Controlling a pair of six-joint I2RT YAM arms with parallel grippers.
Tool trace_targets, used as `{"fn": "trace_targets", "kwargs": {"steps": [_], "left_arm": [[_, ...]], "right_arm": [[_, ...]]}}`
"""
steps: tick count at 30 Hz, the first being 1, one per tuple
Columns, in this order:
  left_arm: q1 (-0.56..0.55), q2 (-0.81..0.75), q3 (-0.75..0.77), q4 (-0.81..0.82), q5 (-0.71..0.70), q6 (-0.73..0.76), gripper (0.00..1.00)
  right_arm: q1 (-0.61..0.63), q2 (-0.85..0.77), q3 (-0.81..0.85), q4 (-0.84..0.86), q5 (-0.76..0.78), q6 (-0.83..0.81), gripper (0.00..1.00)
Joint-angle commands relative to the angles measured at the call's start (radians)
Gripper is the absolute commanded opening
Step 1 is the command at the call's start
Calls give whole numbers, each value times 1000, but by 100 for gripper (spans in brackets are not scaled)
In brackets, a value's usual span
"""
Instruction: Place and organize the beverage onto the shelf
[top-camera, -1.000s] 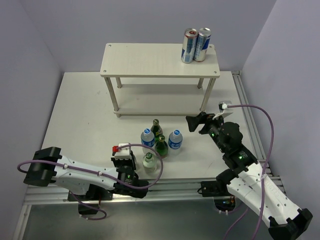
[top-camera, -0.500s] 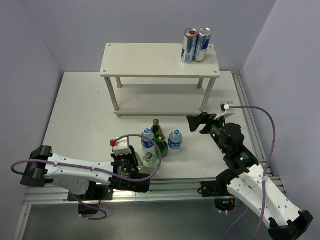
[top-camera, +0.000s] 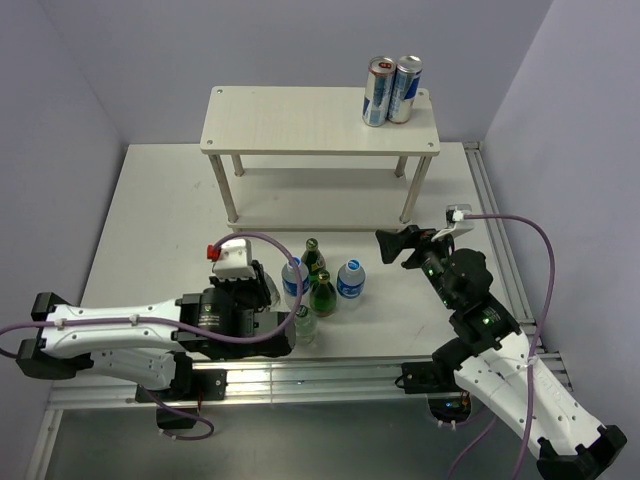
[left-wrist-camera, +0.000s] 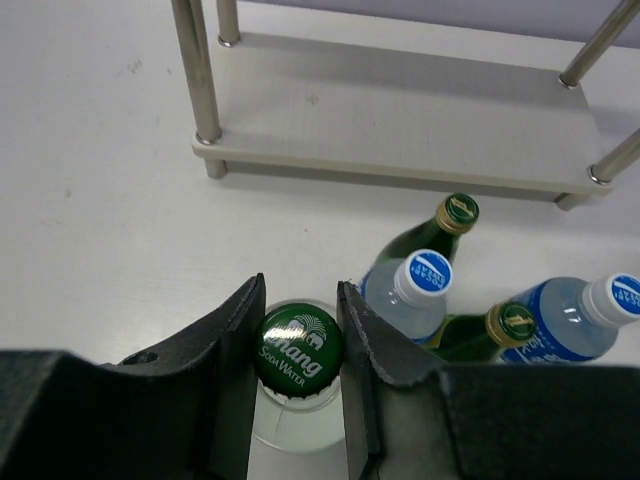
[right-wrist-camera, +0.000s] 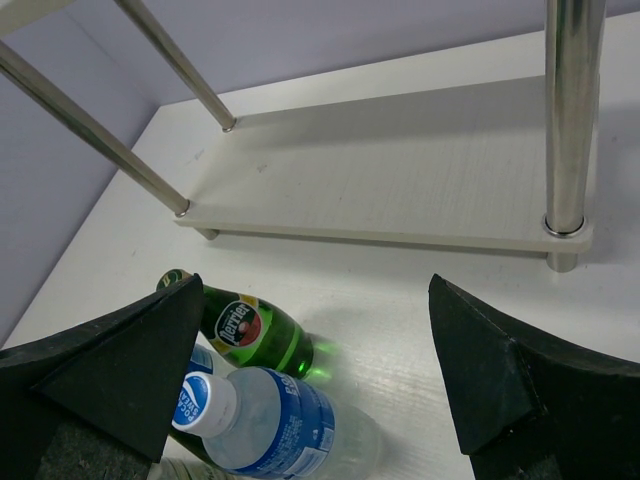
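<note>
My left gripper lifts the soda water bottle next, then carries it outward onto the end of the shelf's top board away from the cans (top-camera: 392, 90), where space is free.
The shelf (top-camera: 300, 120) stands at the back, with two tall cans (top-camera: 392, 90) on the right end of its top board. Several bottles stand in a cluster in front of it: two clear water bottles with blue labels (top-camera: 294, 278) (top-camera: 350, 280) and two green glass bottles (top-camera: 313, 256) (top-camera: 322, 292). My left gripper (left-wrist-camera: 300, 287) is shut on a clear soda water bottle with a green cap (left-wrist-camera: 297, 347), which is held up off the table to the left of the cluster. My right gripper (top-camera: 395, 245) is open and empty, to the right of the cluster.
The shelf's lower board (right-wrist-camera: 400, 170) is bare, and a metal leg (right-wrist-camera: 570, 110) rises close on the right in the right wrist view. A green Perrier bottle (right-wrist-camera: 250, 330) and a water bottle (right-wrist-camera: 270, 420) stand just left of the right gripper. A metal rail runs along the table's right edge (top-camera: 495, 230).
My left arm has swung forward and its wrist has risen, lifting the soda water bottle. The other bottles and the right arm have hardly moved.
</note>
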Motion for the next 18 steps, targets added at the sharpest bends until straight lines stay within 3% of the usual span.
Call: {"fn": "trace_targets", "kwargs": {"steps": [1, 5, 6, 7, 8, 9, 11, 13, 18], "left_arm": [[40, -47, 103, 43, -149, 242, 0], [80, -94, 155, 317, -181, 622, 0], [100, -113, 143, 604, -170, 907, 0], [117, -163, 82, 783, -147, 1086, 0], [137, -194, 36, 1020, -39, 1276, 0], [183, -223, -7, 1340, 1, 1579, 0], [209, -246, 1, 1417, 57, 1655, 0], [287, -195, 137, 1312, 141, 1622, 0], [451, -55, 389, 1274, 296, 1691, 0]], "right_arm": [[5, -7, -8, 16, 12, 1, 100], [5, -4, -3, 15, 17, 1, 100], [7, -7, -3, 15, 18, 1, 100], [5, -7, -3, 15, 17, 1, 100], [5, -10, -6, 15, 18, 1, 100], [5, -12, -5, 13, 18, 1, 100], [7, -14, -5, 13, 20, 1, 100], [5, -17, -8, 13, 21, 1, 100], [5, -15, -3, 10, 23, 1, 100]]}}
